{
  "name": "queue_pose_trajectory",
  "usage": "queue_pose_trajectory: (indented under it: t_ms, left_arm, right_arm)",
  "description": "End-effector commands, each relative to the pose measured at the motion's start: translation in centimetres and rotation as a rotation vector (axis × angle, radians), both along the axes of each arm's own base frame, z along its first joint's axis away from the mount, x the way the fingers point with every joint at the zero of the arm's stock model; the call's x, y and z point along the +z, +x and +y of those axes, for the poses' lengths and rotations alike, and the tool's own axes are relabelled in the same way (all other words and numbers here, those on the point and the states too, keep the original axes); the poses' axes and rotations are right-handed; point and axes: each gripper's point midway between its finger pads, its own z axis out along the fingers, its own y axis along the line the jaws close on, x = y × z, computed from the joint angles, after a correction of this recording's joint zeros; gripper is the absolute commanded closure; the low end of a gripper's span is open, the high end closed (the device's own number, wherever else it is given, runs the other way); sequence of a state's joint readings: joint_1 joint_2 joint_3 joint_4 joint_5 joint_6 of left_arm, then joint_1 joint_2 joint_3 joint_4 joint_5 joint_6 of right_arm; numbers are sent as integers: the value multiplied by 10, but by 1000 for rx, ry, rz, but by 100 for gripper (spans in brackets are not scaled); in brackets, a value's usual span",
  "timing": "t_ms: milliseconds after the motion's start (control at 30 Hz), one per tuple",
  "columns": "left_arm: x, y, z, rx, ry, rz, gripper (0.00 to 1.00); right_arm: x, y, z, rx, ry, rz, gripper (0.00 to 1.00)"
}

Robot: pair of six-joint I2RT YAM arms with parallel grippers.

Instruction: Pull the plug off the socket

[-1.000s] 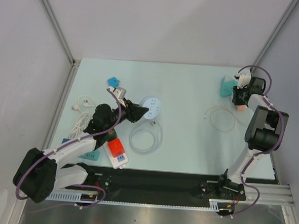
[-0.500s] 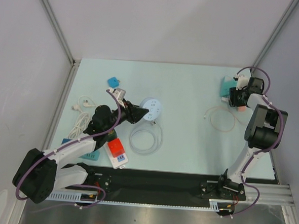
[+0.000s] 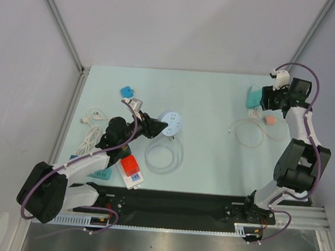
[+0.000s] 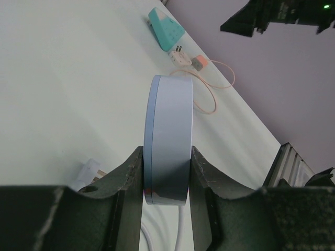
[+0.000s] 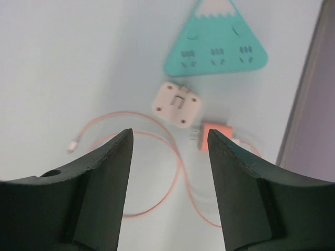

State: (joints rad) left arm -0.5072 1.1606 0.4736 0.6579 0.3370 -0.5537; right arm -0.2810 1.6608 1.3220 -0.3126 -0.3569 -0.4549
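Observation:
I should carry the round socket (image 3: 170, 123) outward and down with my left gripper and release it on the far tabletop. That tabletop is outward of my fingers and is empty.
My left gripper (image 3: 154, 126) is shut on the edge of a round pale-blue socket (image 3: 170, 123), whose rim (image 4: 170, 130) stands between the fingers (image 4: 128, 172) in the left wrist view. A small white plug (image 4: 88, 170) lies on the table beside it. At the back right, my right gripper (image 5: 169, 140) hangs open over an orange plug (image 5: 216, 135) with bare prongs, its thin orange cable (image 5: 175, 172) and a pale square adapter (image 5: 177, 104). Both lie loose just in front of a teal mountain-shaped socket (image 5: 215, 44). Nothing sits between the right fingers.
A coiled white cable (image 3: 163, 156) runs from the round socket. A red-and-white power strip (image 3: 130, 170) lies near the left arm's base, a blue plug (image 3: 126, 91) at the back left and a white cord (image 3: 90, 126) at the left edge. The enclosure walls stand close behind the right arm.
My right gripper has opened and drawn up and back from the orange plug, which stays on the table. The left gripper keeps its hold on the round socket.

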Motion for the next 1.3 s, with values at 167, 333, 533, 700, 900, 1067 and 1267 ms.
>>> queue_pose_trajectory:
  t_ms: [167,333,533,700,900,1067,1267]
  left_arm:
    - [43,28,-22,-40,-104,-34,100]
    - [66,64,-37,-28,-164,-10,100]
    - [112,132,-68,-13,-273,6,100]
    - [126,198,-83,78,-340,32,100]
    - [112,275,-67,263,-464,105,100]
    - [49,325,-54,377,-489,215,100]
    - [-11,352,-37,461,-476,316,100]
  right_arm:
    - [62,-118,140,536,352,-12,31]
    - [70,-163,179,631,422,-21,27]
    - [67,-174,179,603,452,-60,27]
    - [68,-174,169,558,446,-78,27]
    - [71,-173,153,488,461,-102,27]
    - [74,-172,145,460,457,-116,27]
    - [72,-171,144,454,458,-113,27]
